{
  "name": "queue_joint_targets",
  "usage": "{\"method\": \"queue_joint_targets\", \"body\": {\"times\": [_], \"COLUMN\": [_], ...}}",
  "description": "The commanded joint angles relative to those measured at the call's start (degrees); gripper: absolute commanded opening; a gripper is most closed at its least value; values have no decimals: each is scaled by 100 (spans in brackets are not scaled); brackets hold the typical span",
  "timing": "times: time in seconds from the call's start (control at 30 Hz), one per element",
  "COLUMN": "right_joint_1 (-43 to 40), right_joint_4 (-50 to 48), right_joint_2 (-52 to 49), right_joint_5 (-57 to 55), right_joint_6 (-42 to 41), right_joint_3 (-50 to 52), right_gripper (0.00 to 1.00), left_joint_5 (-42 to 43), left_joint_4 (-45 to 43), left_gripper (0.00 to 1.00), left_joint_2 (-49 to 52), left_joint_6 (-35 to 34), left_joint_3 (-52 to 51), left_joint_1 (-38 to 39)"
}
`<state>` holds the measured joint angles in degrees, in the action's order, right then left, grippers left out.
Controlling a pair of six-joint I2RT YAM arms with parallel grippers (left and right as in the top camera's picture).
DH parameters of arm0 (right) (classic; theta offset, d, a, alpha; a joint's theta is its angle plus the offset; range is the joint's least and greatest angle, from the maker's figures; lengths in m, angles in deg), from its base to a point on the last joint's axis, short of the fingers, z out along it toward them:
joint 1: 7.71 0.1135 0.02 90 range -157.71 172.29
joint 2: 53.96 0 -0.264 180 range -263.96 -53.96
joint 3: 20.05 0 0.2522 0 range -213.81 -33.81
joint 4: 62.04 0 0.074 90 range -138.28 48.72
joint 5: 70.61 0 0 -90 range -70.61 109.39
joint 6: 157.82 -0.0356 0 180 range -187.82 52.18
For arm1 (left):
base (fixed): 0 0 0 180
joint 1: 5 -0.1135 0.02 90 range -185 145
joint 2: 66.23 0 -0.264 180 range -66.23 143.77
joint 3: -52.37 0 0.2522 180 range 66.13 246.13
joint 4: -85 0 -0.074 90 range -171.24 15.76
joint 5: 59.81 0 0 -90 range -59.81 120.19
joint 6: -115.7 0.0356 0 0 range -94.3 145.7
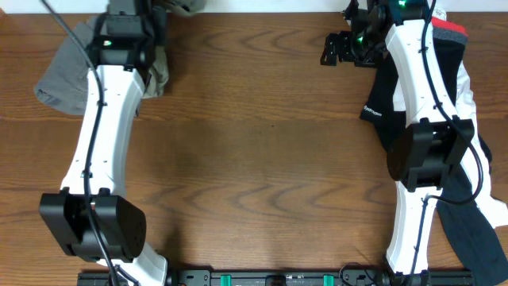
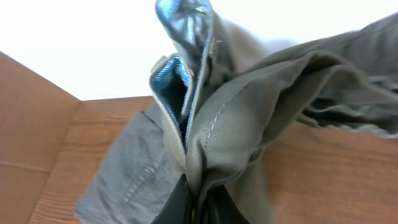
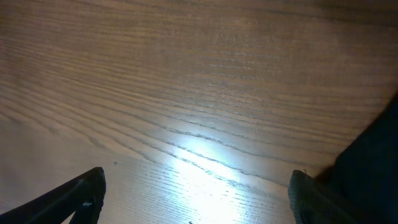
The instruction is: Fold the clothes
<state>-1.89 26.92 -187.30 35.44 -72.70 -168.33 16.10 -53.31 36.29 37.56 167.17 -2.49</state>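
Note:
The grey shorts lie below my left gripper and to its left in the overhead view, so it needs to swing over them next, lower and release the khaki fold.
My left gripper is shut on a bunched fold of the khaki-olive shorts, whose pale waistband lining stands up above the fingers. The grey shorts lie flat on the wood just left of and beneath them. From overhead, the khaki shorts and the grey shorts sit at the table's far left corner, partly under my left arm. My right gripper stands open at the far right over bare wood, with nothing between its fingers. Black-white sportswear with a red waistband lies under my right arm.
The wooden table stretches between the two arms. Dark cloth lies right beside the right gripper's right finger. The table's far edge runs just behind both grippers. A dark garment hangs over the right edge.

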Motion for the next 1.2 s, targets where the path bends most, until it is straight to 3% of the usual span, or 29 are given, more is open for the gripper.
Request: {"method": "queue_joint_targets", "body": {"times": [0.0,0.63,0.8,1.17], "right_joint_1": [107,258,328,332], "right_joint_4": [0,7,24,107], "right_joint_2": [105,105,105,105], "right_joint_5": [2,2,0,2], "right_joint_6": [70,68,68,68], "right_joint_3": [-63,-63,-63,-63], "right_gripper": [92,92,93,94], "left_joint_5": [-83,-466,-468,-472], "left_joint_4": [-199,-2057,-2400,-3567], "left_gripper": [6,6,6,6], "left_joint_2": [-68,57,481,1626], "left_joint_6": [76,1569,2157,2763], "left_joint_3": [111,592,592,592], "left_joint_1": [-195,-1397,-1775,-2190]}}
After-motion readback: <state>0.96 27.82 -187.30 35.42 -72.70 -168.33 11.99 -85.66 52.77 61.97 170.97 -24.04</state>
